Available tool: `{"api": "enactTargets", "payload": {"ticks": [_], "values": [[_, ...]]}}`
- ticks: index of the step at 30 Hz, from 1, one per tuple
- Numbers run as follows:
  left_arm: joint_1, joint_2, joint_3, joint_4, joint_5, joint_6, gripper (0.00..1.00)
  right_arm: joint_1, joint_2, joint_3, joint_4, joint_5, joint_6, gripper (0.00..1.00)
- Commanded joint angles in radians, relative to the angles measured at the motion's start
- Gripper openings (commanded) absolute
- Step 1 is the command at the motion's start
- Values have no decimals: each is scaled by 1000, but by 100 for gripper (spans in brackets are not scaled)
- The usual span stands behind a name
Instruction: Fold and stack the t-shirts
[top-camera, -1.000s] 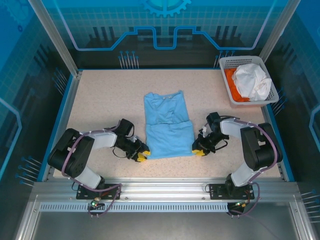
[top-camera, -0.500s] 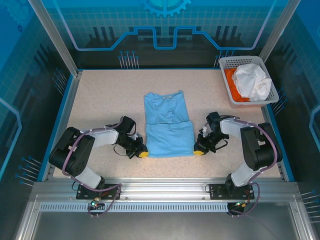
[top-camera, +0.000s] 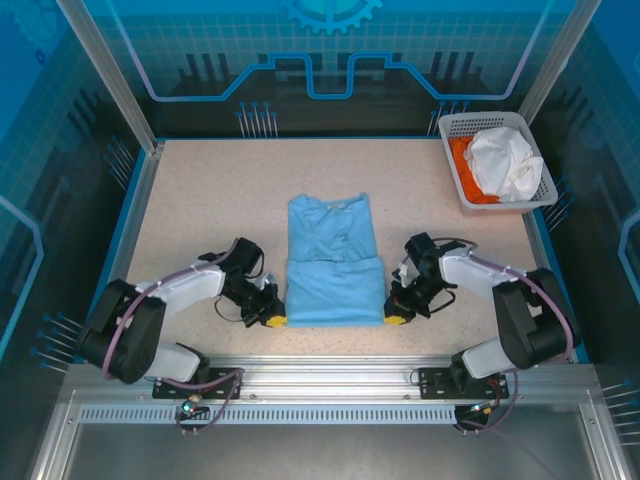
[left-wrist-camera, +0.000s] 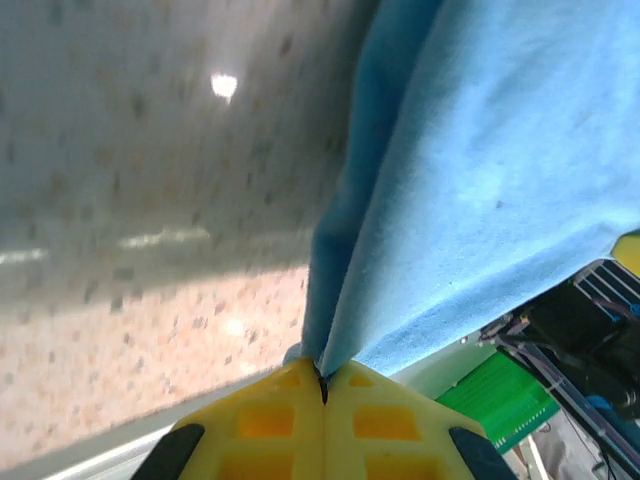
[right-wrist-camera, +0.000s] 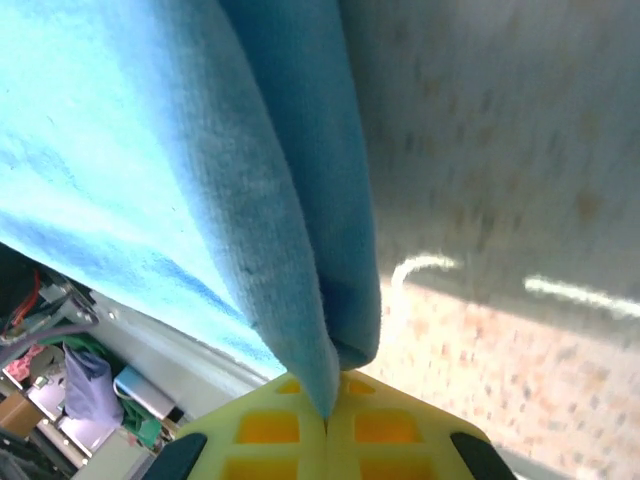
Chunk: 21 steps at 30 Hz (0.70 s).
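Note:
My left gripper lifts next, carries the t-shirt's near corner outward over the t-shirt and releases it at the t-shirt's far edge (top-camera: 297, 203), which lies outward of the gripper.
A light blue t-shirt (top-camera: 333, 262) lies partly folded in the middle of the table, its near edge raised and stretched between both arms. My left gripper (top-camera: 275, 320) is shut on the near left corner; the left wrist view shows the yellow fingers (left-wrist-camera: 270, 420) pinching the blue cloth (left-wrist-camera: 480, 200). At the near right corner my right gripper (top-camera: 394, 319) is shut on the shirt too, and in the right wrist view folded blue cloth (right-wrist-camera: 250, 180) hangs from between its yellow fingers (right-wrist-camera: 385, 430). A white t-shirt (top-camera: 507, 161) and an orange one (top-camera: 463, 165) lie in the basket.
A white lattice basket (top-camera: 535, 200) stands at the back right corner of the speckled table (top-camera: 200, 200). Blue rails edge the table on the left and right. An aluminium frame (top-camera: 320, 375) runs along the near edge behind the arm bases.
Both grippers closed on the shirt's near corners and drew them toward the near edge, lifting that edge. The shirt has slid slightly nearer.

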Motion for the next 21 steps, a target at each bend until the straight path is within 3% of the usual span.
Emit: {"api": "enactTargets", "payload": {"ticks": [1, 11, 17, 21], "values": [[-10, -56, -17, -88, 70, -4, 0, 23, -65, -12, -83, -26, 53, 0], [29, -106, 171, -129, 103, -67, 0, -33, -160, 244, -210, -32, 30, 0], [90, -23, 330, -85, 110, -118, 0, -94, -53, 437, -195, -55, 55, 0], [149, 53, 382, 63, 111, -224, 0, -115, 77, 582, -173, -43, 81, 0]]}}
